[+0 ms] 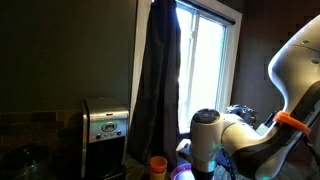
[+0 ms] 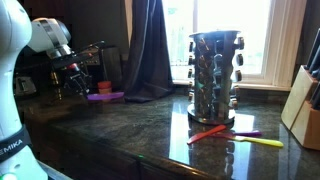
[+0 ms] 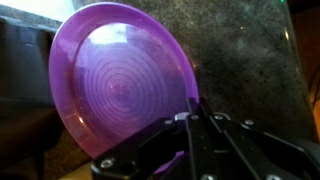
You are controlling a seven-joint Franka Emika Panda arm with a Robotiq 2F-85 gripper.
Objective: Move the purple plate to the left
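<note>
My gripper carries the plate (image 1: pixel 183 172) past the orange cup to the counter by the steel appliance next and releases it, as it's still on the cup's window side.
The purple plate (image 3: pixel 120 85) fills about a third of the wrist view, on the left, round and glossy with a raised rim. My gripper (image 3: pixel 192 112) is shut on its near right rim, the two fingers pressed together over the edge. In an exterior view the plate (image 2: pixel 105 97) sits low over the dark counter beside my gripper (image 2: pixel 82 86). It is held up clear of the counter. In an exterior view only a sliver of the plate (image 1: pixel 183 172) shows behind the arm.
A small orange cup (image 1: pixel 158 166) stands next to the plate. A steel appliance (image 1: pixel 104 135) is further along the counter. A spice rack (image 2: pixel 213 75), several coloured utensils (image 2: pixel 232 136) and a knife block (image 2: pixel 305 112) stand on the counter. A dark curtain (image 2: pixel 150 50) hangs behind.
</note>
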